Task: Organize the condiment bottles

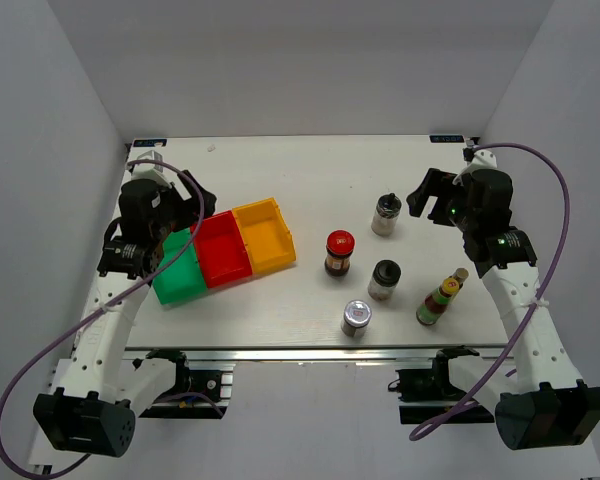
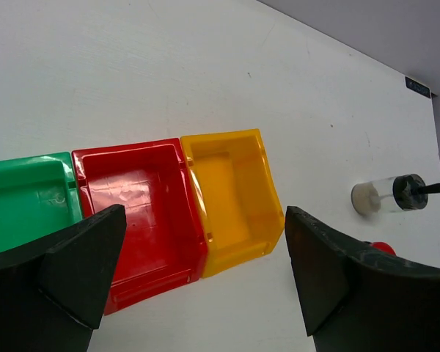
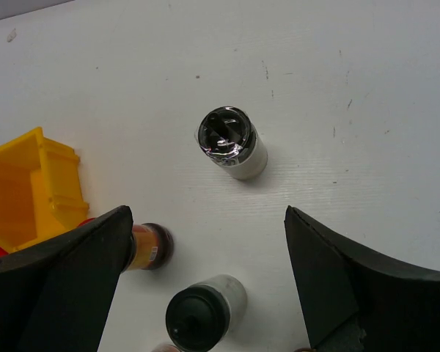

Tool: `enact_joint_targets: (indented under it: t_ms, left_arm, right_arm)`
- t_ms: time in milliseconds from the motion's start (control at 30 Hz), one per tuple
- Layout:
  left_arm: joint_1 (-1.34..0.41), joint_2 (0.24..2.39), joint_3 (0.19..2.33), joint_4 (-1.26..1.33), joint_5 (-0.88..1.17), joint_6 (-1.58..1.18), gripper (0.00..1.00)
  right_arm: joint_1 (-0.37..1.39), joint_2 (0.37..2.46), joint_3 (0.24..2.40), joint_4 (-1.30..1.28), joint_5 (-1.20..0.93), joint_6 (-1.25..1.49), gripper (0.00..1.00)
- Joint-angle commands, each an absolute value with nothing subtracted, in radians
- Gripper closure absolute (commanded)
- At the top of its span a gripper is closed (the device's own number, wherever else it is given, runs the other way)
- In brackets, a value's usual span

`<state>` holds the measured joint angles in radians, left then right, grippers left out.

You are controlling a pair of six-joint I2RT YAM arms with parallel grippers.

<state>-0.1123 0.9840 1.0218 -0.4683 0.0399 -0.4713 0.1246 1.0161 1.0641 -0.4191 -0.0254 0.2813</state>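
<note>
The red-lidded jar (image 1: pixel 339 252) is standing nearest the bins. My left gripper needs to move down and to the right in the top view next, past the yellow bin, so that its fingers are on both sides of the jar.
Six condiment bottles stand right of centre: a dark-lidded jar (image 1: pixel 385 213), a red-lidded jar (image 1: pixel 339 252), a black-lidded jar (image 1: pixel 384 279), a silver-lidded jar (image 1: pixel 356 318) and two slim sauce bottles, one with a green neck. My right gripper (image 1: pixel 427 195) is open and empty, hovering just right of the dark-lidded jar (image 3: pixel 231 143). The right wrist view also shows the black-lidded jar (image 3: pixel 202 312) and the red-lidded jar's side (image 3: pixel 147 247) below its open jaws (image 3: pixel 205 271). My left gripper (image 1: pixel 198 203) is open and empty, above the bins (image 2: pixel 205 271). The left wrist view shows the dark-lidded jar (image 2: pixel 392 194) far right.
Three plastic bins sit side by side left of centre: green (image 1: pixel 178 265), red (image 1: pixel 223 250) and yellow (image 1: pixel 263 235); all look empty in the left wrist view (image 2: pixel 136 213). White walls enclose the table on three sides. The sauce bottles stand near the right arm's forearm.
</note>
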Motion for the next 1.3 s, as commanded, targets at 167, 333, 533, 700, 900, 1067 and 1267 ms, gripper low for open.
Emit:
enact_joint_targets:
  t_ms: [167,333,533,700,900,1067,1267]
  left_arm:
    - [-0.294,1.015,1.032,-0.440,-0.018,-0.420,0.02]
    - [-0.558,1.133,1.066,-0.417,-0.100,-0.348,0.02]
    - [-0.817,1.339,1.214,-0.390,-0.166,-0.250,0.02]
    - [-0.887,1.554,1.362,-0.428,-0.178,-0.230,0.02]
    - [-0.920,1.721,1.506,-0.489,-0.212,-0.225,0.02]
    - [-0.923,1.802,1.571,-0.520,-0.210,-0.233,0.02]
    - [-0.937,1.859,1.585,-0.514,-0.150,-0.238,0.02]
  right_arm:
    - [0.123,0.968,1.014,-0.376,-0.054,0.282,0.11]
    - [0.123,0.920,0.959,-0.379,-0.045,0.279,0.11]
    - [0.123,0.914,0.943,-0.468,0.092,0.304,0.11]
    - [0.123,0.916,0.916,-0.471,0.143,0.308,0.11]
    - [0.123,0.919,0.910,-0.476,0.140,0.307,0.11]
    - [0.123,0.914,0.899,-0.468,0.137,0.307,0.11]
    - [0.121,0.925,0.894,-0.463,0.137,0.307,0.11]
